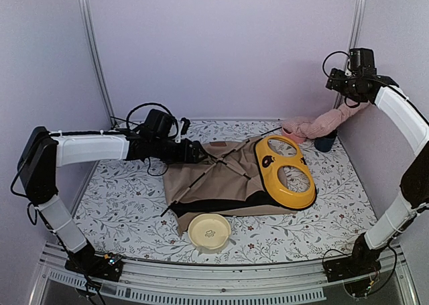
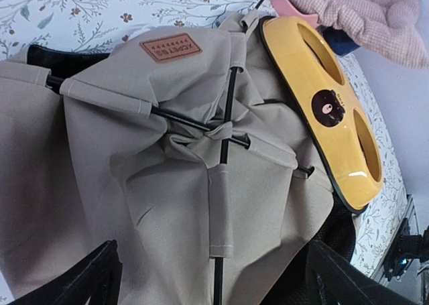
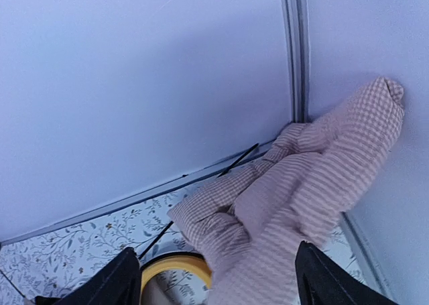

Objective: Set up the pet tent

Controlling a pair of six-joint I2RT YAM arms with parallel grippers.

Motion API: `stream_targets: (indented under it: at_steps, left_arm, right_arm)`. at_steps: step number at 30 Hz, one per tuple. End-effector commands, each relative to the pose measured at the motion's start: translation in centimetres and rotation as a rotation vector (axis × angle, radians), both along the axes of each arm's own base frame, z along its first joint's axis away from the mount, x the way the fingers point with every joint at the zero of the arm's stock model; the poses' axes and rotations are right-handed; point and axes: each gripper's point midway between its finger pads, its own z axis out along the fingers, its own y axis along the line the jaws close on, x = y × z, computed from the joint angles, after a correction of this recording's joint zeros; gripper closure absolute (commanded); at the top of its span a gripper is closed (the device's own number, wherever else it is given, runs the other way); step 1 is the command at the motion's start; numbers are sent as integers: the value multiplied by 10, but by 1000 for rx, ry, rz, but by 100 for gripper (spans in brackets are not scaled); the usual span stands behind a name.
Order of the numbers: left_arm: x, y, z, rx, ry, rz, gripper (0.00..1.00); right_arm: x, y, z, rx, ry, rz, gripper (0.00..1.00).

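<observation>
Next, the left gripper moves down and draws back onto the pole sleeve's near end (image 1: 194, 184) (image 2: 221, 241). That end lies below and back from the gripper, lined up between its open fingers.
The tan pet tent (image 1: 214, 181) lies collapsed and flat in the middle of the table. Its thin black poles (image 2: 224, 134) cross through fabric sleeves, and the brown label patch (image 2: 171, 48) faces up. The pompom toy is not in view. My left gripper (image 1: 194, 152) hovers open over the tent's far left part, its jaws (image 2: 214, 285) wide apart on either side of a pole sleeve, holding nothing. My right gripper (image 1: 337, 84) is raised high by the right wall and stands open (image 3: 214, 285), with the pink checked cushion (image 3: 295, 198) below it.
The yellow double-bowl feeder (image 1: 285, 171) rests on the tent's right side. The cushion (image 1: 322, 124) leans up against the right wall over a dark blue cup (image 1: 325, 143). A cream bowl (image 1: 209, 231) sits at the tent's near edge. Walls close the back and sides.
</observation>
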Motion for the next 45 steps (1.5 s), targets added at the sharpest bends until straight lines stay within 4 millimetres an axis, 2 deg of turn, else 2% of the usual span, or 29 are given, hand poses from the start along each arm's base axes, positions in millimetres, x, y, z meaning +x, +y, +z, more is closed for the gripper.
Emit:
stream_targets:
  at_steps: [1, 4, 5, 7, 11, 14, 16, 22, 26, 29, 31, 33, 38, 39, 41, 45]
  left_arm:
    - [-15, 7, -8, 21, 35, -36, 4]
    - [-26, 10, -13, 30, 61, -62, 5]
    - [-30, 11, -13, 30, 67, -71, 7]
    - [-38, 11, -14, 26, 77, -98, 11]
    - [-52, 5, -20, 55, 84, -159, 21]
    - [-55, -8, -30, 88, 96, -202, 31]
    - [-53, -15, -42, 126, 111, -217, 34]
    - [-42, -36, -73, 202, 140, -235, 37]
    - [-33, -34, -89, 253, 143, -200, 57]
    - [-28, -31, -96, 273, 136, -177, 75]
    - [-24, -27, -100, 289, 130, -155, 88]
    - [-19, -21, -100, 309, 117, -118, 100]
    - [-1, 9, -86, 304, 75, 22, 100]
    - [3, 16, -81, 294, 67, 50, 100]
    - [11, 28, -70, 263, 52, 99, 100]
    - [22, 41, -37, 202, -23, 149, 100]
  right_arm:
    - [-19, 55, -24, -81, 87, 129, 10]
    - [-37, 83, -41, -37, 116, 236, 8]
    - [-46, 98, -41, -7, 101, 293, 8]
    - [-63, 134, -59, 9, 118, 389, 8]
    - [-94, 193, -110, 14, 230, 555, 9]
    - [-106, 208, -153, 0, 321, 592, 10]
    - [-112, 211, -181, -10, 383, 600, 11]
    - [-115, 222, -234, 10, 490, 626, 11]
    - [-120, 228, -279, 24, 577, 621, 11]
    - [-116, 230, -298, 33, 612, 595, 14]
    - [-115, 231, -301, 50, 615, 584, 23]
    - [-114, 225, -301, 36, 611, 551, 37]
    - [-114, 191, -289, -8, 596, 442, 85]
    - [-115, 185, -286, -6, 594, 432, 92]
    - [-119, 174, -280, -10, 588, 409, 98]
    - [-129, 152, -271, -14, 580, 362, 98]
